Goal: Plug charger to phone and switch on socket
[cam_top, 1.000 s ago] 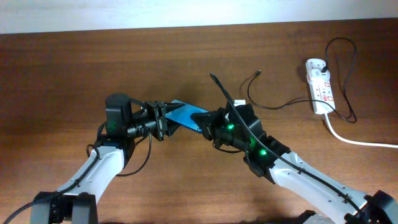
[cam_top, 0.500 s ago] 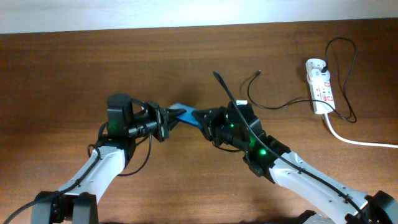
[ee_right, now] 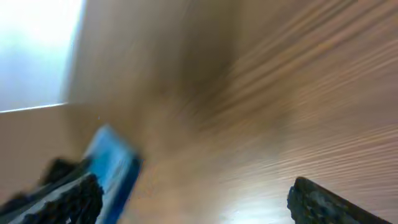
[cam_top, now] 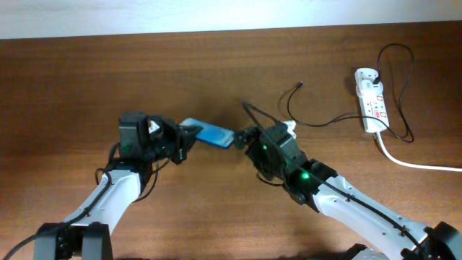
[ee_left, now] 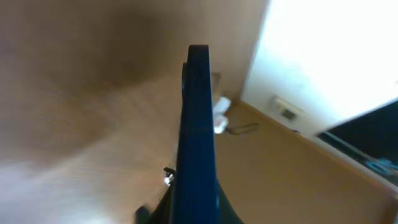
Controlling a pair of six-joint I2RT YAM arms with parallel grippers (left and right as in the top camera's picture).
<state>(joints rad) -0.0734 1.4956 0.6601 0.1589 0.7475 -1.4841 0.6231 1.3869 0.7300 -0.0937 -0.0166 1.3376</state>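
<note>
The right gripper moves outward from the phone next, then down onto the black cable just behind its plug end, since that end lies loose on the table.
The phone, blue-screened, is lifted off the table with its left end in my left gripper, which is shut on it. In the left wrist view the phone shows edge-on, rising straight up from between the jaws. My right gripper stands wide open just right of the phone's other end; in its own view the phone sits beside the left finger, with nothing between the jaws. The charger's thin black cable lies loose, its plug tip on the table. The socket lies at far right.
A thick white cord runs from the socket off the right edge. A black robot cable arches above the right wrist. The brown wooden table ends at a white strip along the back.
My right gripper has opened wide and let go of the phone. My left gripper has shut on the phone's left end and drawn it slightly left.
</note>
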